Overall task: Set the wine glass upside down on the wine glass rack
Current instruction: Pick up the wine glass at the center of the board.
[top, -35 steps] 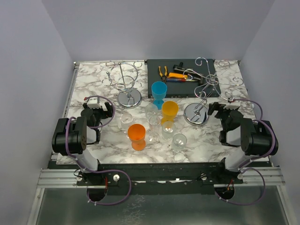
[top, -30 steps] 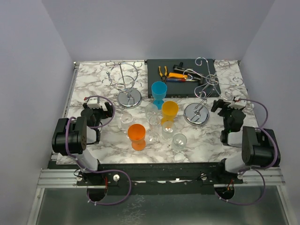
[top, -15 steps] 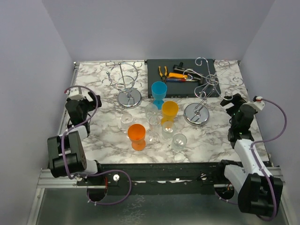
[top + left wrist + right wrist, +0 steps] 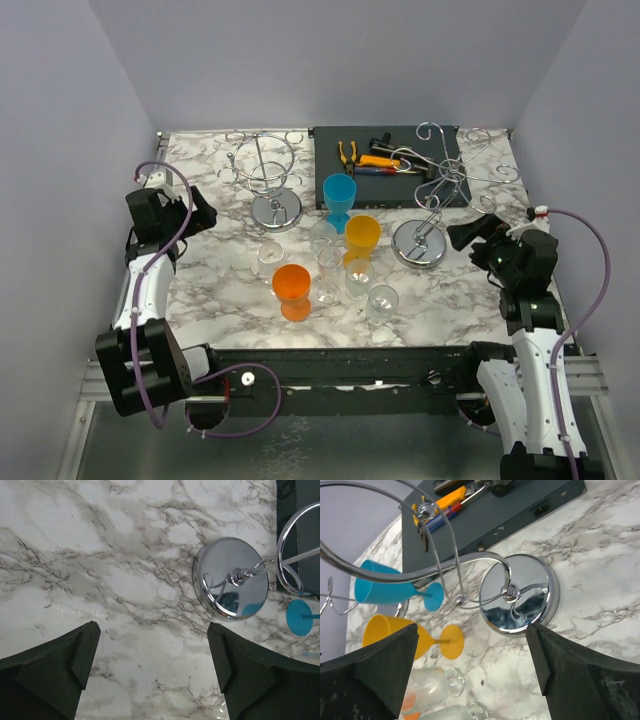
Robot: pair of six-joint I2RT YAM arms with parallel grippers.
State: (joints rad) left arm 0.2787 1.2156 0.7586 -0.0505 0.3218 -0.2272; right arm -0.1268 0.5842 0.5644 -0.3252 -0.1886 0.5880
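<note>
The right gripper moves down, back and across onto the nearest clear glass's open rim next, since that glass stands below it, to its left in the top view.
Several wine glasses stand upright mid-table: a blue one (image 4: 339, 192), a yellow one (image 4: 362, 236), an orange one (image 4: 292, 285) and several clear ones (image 4: 382, 300). Two chrome racks stand on round bases, one at the back left (image 4: 276, 209) and one on the right (image 4: 420, 243). My left gripper (image 4: 196, 212) is open and empty, raised left of the left rack, whose base shows in the left wrist view (image 4: 233, 583). My right gripper (image 4: 468, 235) is open and empty beside the right rack, whose base (image 4: 522, 599) shows with the blue (image 4: 380, 588) and yellow (image 4: 395, 636) glasses.
A dark tray (image 4: 330, 160) at the back holds pliers (image 4: 350, 153) and other hand tools, also in the right wrist view (image 4: 447, 497). The right rack's chrome arms (image 4: 480, 165) spread over the table's back right. Purple walls close in on three sides.
Both arms have risen from their folded rest pose and extended. The left gripper has risen beside the left rack, the right gripper beside the right rack. The glasses have not moved.
</note>
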